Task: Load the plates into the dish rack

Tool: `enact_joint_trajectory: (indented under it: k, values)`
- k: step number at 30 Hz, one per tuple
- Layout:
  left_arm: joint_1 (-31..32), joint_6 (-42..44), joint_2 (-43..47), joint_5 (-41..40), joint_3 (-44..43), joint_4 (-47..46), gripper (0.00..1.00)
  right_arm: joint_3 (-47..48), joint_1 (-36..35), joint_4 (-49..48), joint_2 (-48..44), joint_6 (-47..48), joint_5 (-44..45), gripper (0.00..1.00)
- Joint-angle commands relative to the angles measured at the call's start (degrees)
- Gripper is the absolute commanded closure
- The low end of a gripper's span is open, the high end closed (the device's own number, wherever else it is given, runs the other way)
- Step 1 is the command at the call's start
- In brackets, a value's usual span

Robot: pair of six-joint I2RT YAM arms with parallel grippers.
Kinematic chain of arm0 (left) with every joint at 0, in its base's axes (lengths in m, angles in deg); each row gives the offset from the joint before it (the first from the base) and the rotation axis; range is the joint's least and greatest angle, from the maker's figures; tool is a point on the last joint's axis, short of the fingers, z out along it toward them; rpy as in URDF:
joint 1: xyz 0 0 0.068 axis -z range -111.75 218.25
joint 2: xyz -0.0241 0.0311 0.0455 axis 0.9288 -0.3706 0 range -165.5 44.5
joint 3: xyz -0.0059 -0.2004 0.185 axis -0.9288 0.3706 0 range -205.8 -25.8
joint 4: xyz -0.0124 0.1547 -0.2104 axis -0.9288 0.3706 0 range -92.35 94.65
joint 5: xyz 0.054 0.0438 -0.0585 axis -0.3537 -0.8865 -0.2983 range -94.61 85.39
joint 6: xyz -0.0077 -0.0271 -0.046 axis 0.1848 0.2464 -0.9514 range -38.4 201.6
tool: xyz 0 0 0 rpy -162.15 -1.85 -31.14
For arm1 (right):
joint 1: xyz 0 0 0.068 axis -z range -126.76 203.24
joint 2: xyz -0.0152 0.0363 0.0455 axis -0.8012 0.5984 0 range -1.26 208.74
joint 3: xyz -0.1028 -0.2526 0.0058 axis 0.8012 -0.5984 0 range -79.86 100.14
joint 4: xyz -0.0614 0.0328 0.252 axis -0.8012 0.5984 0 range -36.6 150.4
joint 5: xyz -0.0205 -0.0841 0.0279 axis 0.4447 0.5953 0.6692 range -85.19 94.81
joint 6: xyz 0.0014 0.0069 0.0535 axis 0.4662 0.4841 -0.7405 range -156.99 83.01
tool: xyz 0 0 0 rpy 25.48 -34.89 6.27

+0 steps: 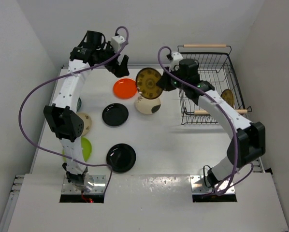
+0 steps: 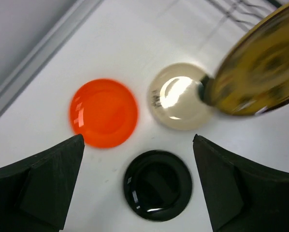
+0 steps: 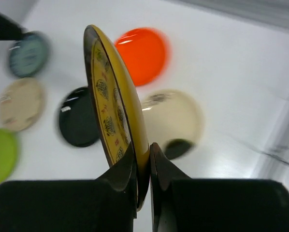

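Observation:
The right gripper swings to the right in the top view next, then lowers to release its plate beside the racked brown-gold plate, where the rack's wires stand empty.
My right gripper (image 1: 162, 83) is shut on the rim of a brown-gold patterned plate (image 1: 148, 79), held on edge in the air above the cream plate with a dark patch (image 1: 147, 105); the held plate also shows in the right wrist view (image 3: 113, 96). My left gripper (image 1: 119, 67) is open and empty, high above the orange plate (image 1: 124, 88). Two glossy black plates (image 1: 115, 114) (image 1: 121, 157), a beige plate (image 1: 85, 123), a lime green plate (image 1: 86, 148) and a teal plate (image 3: 28, 53) lie on the table. The black wire dish rack (image 1: 207, 60) stands at the right with another brown-gold plate (image 1: 227, 97) on edge in it.
The white table (image 1: 173, 150) has a raised rim at its left edge (image 2: 33, 60). The left arm's purple cable (image 1: 26, 104) loops out over the left side. Walls close in behind and on both sides.

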Motion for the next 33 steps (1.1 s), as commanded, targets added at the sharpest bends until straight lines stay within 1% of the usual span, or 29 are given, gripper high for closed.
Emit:
enact_joint_trajectory:
  k: [1,2,3,4,5,6,7,9,10,12,15,16,17,19,24,28,31,33]
  values:
    - [-3.7,-2.0,1.7,-13.1,-2.4,-2.6,0.00,8.1,2.8,9.2,-6.4,12.2,17.6,1.00]
    - [-4.4,-1.5,1.7,-13.9,-1.7,-2.6,0.00,11.2,5.3,14.0,-6.6,14.0,26.2,1.00]
    - [-4.9,-0.2,2.2,-14.7,-0.9,-2.6,0.00,12.8,6.2,16.3,-6.3,15.7,28.9,1.00]
    - [-5.6,0.5,2.2,-16.8,0.0,-2.6,0.00,15.7,8.6,18.4,-5.7,17.0,34.3,1.00]
    - [-5.6,1.2,2.7,-18.0,2.0,-2.6,0.00,18.2,11.2,23.8,-4.9,20.3,36.7,1.00]
    - [-5.6,2.8,2.7,-19.6,3.1,-2.6,0.00,19.4,13.6,25.1,-4.2,20.6,40.6,1.00]
    - [-5.6,3.6,2.7,-19.7,4.3,-2.6,0.00,19.6,15.7,28.0,-3.9,25.6,43.5,1.00]
    - [-5.6,6.1,3.4,-20.2,7.2,-2.0,0.10,17.9,18.2,28.4,-3.4,30.3,45.3,1.00]
    - [-5.6,6.1,3.4,-20.2,7.9,-1.5,0.16,13.3,19.2,25.7,-3.7,32.7,45.7,1.00]
    - [-5.6,6.1,3.4,-20.2,9.6,-0.9,0.18,9.7,22.2,23.2,-2.3,35.4,47.5,1.00]
    - [-5.6,4.9,3.4,-20.2,10.2,-0.9,0.18,7.7,23.7,20.2,-1.2,35.3,47.0,1.00]
    - [-5.6,4.9,3.4,-20.2,10.8,-0.4,0.18,5.7,27.1,17.6,-0.9,35.6,46.1,1.00]
    - [-5.6,4.9,3.4,-20.2,10.8,-0.4,0.18,4.0,27.6,15.1,-0.9,35.8,43.7,1.00]
    - [-5.6,4.9,3.4,-19.7,11.3,-0.4,0.18,2.4,28.7,12.8,0.1,35.8,42.8,1.00]
    - [-5.6,4.9,3.4,-19.7,12.4,-0.4,0.18,2.3,29.5,12.6,3.7,33.0,41.9,1.00]
    - [-5.6,4.9,3.4,-19.7,12.4,-0.4,0.18,0.0,29.7,12.1,6.4,31.8,41.5,1.00]
    - [-6.2,4.9,3.4,-19.7,12.4,-0.4,0.18,-1.2,29.9,14.0,6.8,29.1,40.0,1.00]
    - [-6.2,4.9,3.4,-19.7,13.0,-0.4,0.18,-2.7,29.8,13.6,6.4,28.6,38.2,1.00]
